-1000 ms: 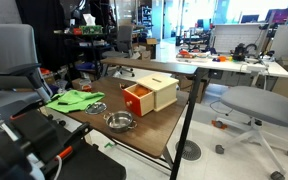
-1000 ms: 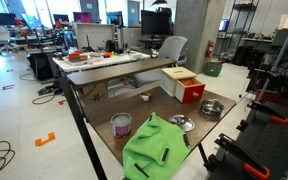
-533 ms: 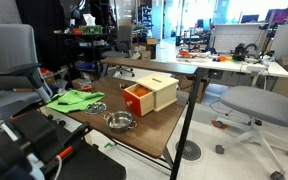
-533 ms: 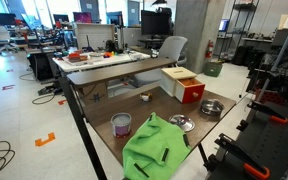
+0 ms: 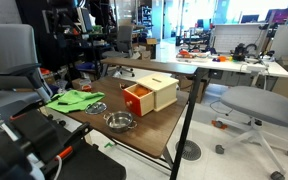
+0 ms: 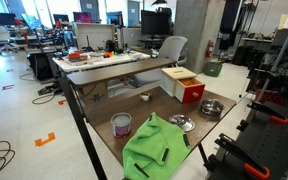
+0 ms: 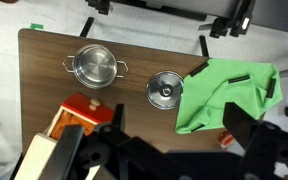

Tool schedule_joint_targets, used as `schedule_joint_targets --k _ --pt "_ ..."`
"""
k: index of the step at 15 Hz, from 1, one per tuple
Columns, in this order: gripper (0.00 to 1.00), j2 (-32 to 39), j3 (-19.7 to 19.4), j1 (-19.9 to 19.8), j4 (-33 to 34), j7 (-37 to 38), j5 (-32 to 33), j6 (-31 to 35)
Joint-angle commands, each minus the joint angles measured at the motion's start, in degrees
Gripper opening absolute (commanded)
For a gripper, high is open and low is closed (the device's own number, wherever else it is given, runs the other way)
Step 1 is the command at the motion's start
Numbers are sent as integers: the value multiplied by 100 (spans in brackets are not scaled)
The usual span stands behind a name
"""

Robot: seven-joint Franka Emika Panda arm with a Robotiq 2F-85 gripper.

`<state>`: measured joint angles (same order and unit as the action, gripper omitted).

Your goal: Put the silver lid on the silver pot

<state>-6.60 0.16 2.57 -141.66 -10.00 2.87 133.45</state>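
The knob of the silver lid [image 7: 166, 91] is far below my gripper, beside the green cloth [image 7: 229, 90]. My open gripper will move a long way down onto the knob next.
The silver pot [image 7: 96, 67], with two side handles, stands on the brown table. It also shows in both exterior views [image 5: 120, 121] [image 6: 212, 108]. The silver lid [image 7: 165, 89] lies flat on the table with its knob up, apart from the pot and beside a green cloth [image 7: 229, 90]. It shows in both exterior views too [image 5: 97, 107] [image 6: 180, 123]. My gripper [image 7: 177, 125] hangs high above the table in the wrist view. It is open and empty, and its dark fingers frame the lower part of that view.
A cream-and-orange box [image 7: 69, 125] [image 5: 149, 95] [image 6: 184, 85] stands near the pot. The green cloth [image 6: 154, 145] covers one end of the table, with a small red-labelled can [image 6: 122, 124] beside it. Office chairs and desks surround the table [image 7: 44, 50].
Dark parts of the arm have shifted at the top of both exterior views. Nothing on the table has moved.
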Motion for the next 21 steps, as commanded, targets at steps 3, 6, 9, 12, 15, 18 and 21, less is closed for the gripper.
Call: schedule_joint_targets --k 3,6,9,12,15,18,21 --pt "100 1382 21 -98 117 622 559 1205" --pt "100 2125 -47 0 288 1087 873 1772" --pt "100 2761 -196 210 473 1578 1184 2298" --pt "100 3350 -454 551 743 1985 1375 2667" --pt "100 3901 -699 908 1068 2220 1349 2875" --pt "100 4279 -789 1119 1350 2302 1204 2894" --pt "100 4566 -785 1220 1603 2345 1110 2874"
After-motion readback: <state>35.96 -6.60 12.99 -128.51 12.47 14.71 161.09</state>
